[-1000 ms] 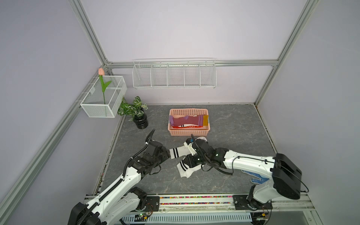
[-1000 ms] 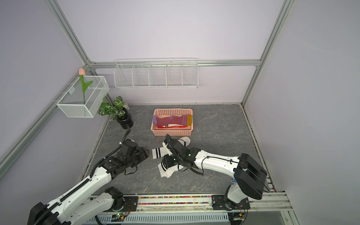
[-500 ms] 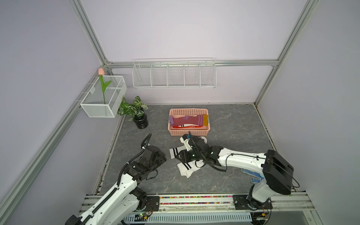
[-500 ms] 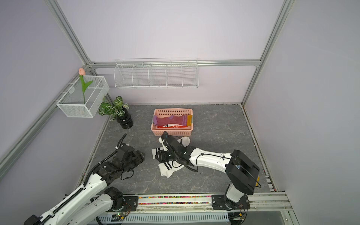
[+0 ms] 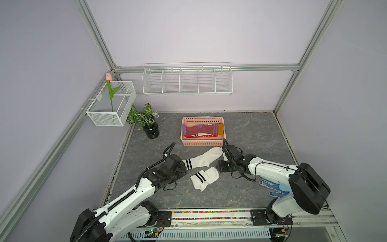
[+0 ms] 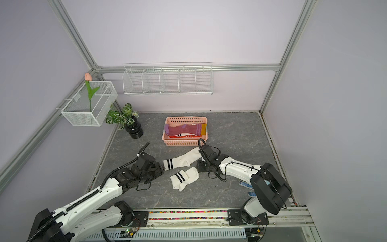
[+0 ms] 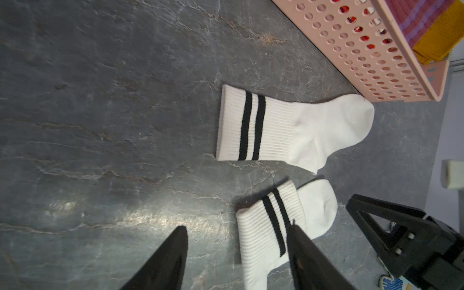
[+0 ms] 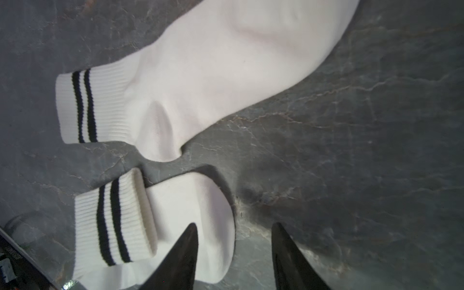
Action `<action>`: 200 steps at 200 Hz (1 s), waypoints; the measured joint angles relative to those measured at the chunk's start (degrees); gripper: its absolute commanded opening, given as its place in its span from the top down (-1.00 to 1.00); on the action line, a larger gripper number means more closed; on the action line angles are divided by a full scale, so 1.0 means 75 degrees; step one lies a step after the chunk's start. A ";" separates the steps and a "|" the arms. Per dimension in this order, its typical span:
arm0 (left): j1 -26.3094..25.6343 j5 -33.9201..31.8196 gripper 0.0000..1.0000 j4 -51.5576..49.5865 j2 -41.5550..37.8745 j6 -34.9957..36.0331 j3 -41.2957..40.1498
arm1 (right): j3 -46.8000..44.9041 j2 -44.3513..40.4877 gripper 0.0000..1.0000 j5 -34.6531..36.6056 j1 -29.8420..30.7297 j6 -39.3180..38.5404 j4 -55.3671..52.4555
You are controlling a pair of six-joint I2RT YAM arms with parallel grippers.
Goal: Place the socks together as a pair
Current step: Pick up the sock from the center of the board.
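Observation:
The right gripper moves down toward the folded sock next and closes on the folded sock's plain white toe edge, since that edge already lies between its fingers.
Two white socks with black stripes lie side by side on the grey table. One is stretched out. The other is folded just in front of it. My left gripper is open at their cuff ends, the folded sock's cuff partly beneath its gap. My right gripper is open at the toe end of the folded sock, holding nothing. A maroon sock lies over a red sock in the pink basket.
Blue dotted gloves lie at the right by the right arm's base. A potted plant stands at the back left. White wire baskets hang on the walls. The pink basket sits just behind the socks.
My right gripper has opened and drawn back to the right, off the socks. My left gripper pulled back, then came forward again to the cuffs.

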 measured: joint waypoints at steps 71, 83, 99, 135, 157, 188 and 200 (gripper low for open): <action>0.0000 0.0064 -0.33 0.0085 0.0061 -0.0052 0.0000 | -0.0157 0.0248 0.21 -0.0431 0.0058 0.0070 0.0338; 0.0000 0.0085 -0.33 0.0119 0.0105 -0.0055 0.0000 | -0.0187 0.0251 0.21 -0.0498 0.0117 0.0102 0.0385; 0.0000 0.0102 -0.33 0.0160 0.0128 -0.0055 0.0000 | -0.0192 0.0268 0.24 -0.0565 0.0207 0.0152 0.0434; 0.0000 0.0105 -0.34 0.0227 0.0128 -0.0055 0.0000 | -0.0192 0.0268 0.78 -0.0597 0.0309 0.0230 0.0460; 0.0000 0.0108 -0.37 0.0262 0.0125 -0.0052 0.0000 | -0.0160 0.0230 0.86 -0.0592 0.0315 0.0219 0.0335; 0.0000 0.0105 -0.40 0.0283 -0.0006 -0.0052 0.0000 | 0.0219 -0.0402 0.86 -0.0568 0.0434 0.0175 -0.0338; 0.0000 0.0099 -0.40 0.0283 -0.0108 -0.0055 0.0000 | 0.0603 -0.0766 0.86 -0.0536 0.0568 0.0149 -0.0632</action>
